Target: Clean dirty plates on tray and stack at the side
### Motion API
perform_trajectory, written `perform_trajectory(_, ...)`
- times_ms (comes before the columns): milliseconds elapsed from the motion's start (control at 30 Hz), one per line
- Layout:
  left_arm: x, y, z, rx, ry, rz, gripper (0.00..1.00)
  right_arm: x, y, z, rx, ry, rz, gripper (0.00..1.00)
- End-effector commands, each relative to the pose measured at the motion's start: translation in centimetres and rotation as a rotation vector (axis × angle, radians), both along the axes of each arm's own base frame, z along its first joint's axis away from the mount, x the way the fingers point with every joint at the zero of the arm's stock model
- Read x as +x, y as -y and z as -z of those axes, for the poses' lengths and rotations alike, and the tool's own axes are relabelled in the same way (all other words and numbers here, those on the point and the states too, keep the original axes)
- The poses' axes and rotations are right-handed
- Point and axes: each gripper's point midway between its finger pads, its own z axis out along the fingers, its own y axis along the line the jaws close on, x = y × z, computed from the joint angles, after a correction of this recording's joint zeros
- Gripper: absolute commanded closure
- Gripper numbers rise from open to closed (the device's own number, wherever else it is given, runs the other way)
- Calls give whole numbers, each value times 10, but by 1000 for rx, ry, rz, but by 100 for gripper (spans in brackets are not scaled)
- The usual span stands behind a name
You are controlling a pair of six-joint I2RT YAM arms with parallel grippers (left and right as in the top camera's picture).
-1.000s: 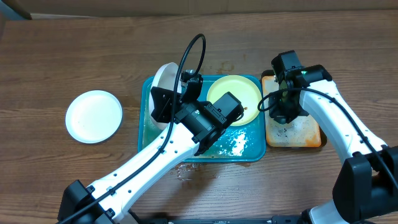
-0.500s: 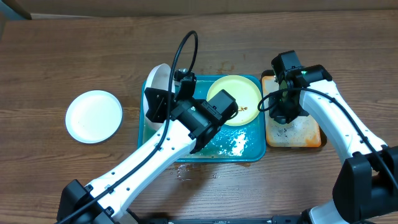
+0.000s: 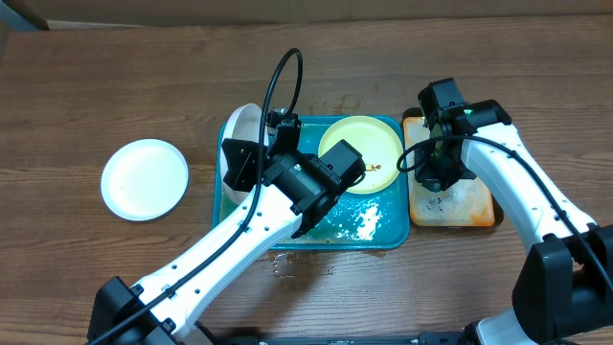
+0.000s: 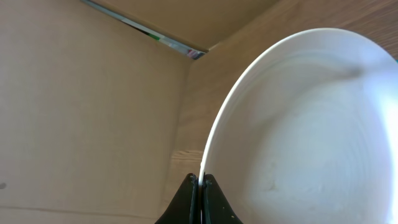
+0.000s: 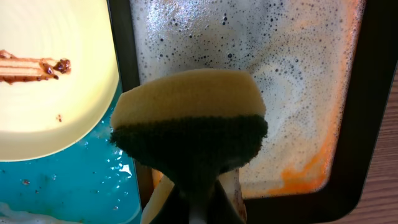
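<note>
My left gripper swings across next and lowers its plate flat onto the other plate to release. The other white plate [image 3: 145, 179] lies to the left in the overhead view.
My left gripper [image 4: 202, 180] is shut on the rim of a white plate [image 4: 311, 137] and holds it tilted on edge over the left end of the teal tray [image 3: 388, 238]; the plate shows in the overhead view [image 3: 242, 129] too. A pale yellow-green plate [image 3: 362, 151] with a brown smear [image 5: 34, 67] lies in the tray's right half. Another white plate [image 3: 145, 178] lies on the table at the left. My right gripper [image 5: 198, 202] is shut on a yellow sponge with a dark scrub side [image 5: 189, 118], held above the orange tray.
The orange tray with a black rim [image 3: 469, 206], full of soapy foam, sits right of the teal tray. Foam and water spots lie on the teal tray floor [image 3: 364, 220]. A few drips mark the wood table [image 3: 287, 266] in front.
My left gripper drew the white plate a little to the left a second ago, then held still. The right arm and sponge have not moved.
</note>
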Motion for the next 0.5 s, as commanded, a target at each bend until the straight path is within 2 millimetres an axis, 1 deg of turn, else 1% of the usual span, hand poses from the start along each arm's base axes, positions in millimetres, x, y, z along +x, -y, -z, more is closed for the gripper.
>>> perform_trajectory(0, -1, 3, -8, -59, 50, -3, 96, 3, 0, -3, 4, 13, 6, 96)
perform_trajectory(167, -1, -1, -10, -61, 74, -20, 96, 2, 0, -2, 3, 10, 6, 96)
perform_trajectory(233, 0, 0, -11, -80, 98, -24, 96, 2, 0, -2, 3, 10, 6, 96)
perform_trajectory(300, 0, -2, -15, -45, 101, -19, 96, 2, 0, -2, 3, 11, 6, 96)
perform_trajectory(333, 1, -2, -15, -56, 113, -25, 96, 2, 0, -2, 3, 10, 6, 96)
perform_trajectory(400, 2, 5, -5, -135, 84, -25, 96, 2, 0, -2, 3, 11, 6, 96)
perform_trajectory(467, 1, 4, -2, -120, 42, -19, 96, 2, 0, -2, 3, 10, 6, 96)
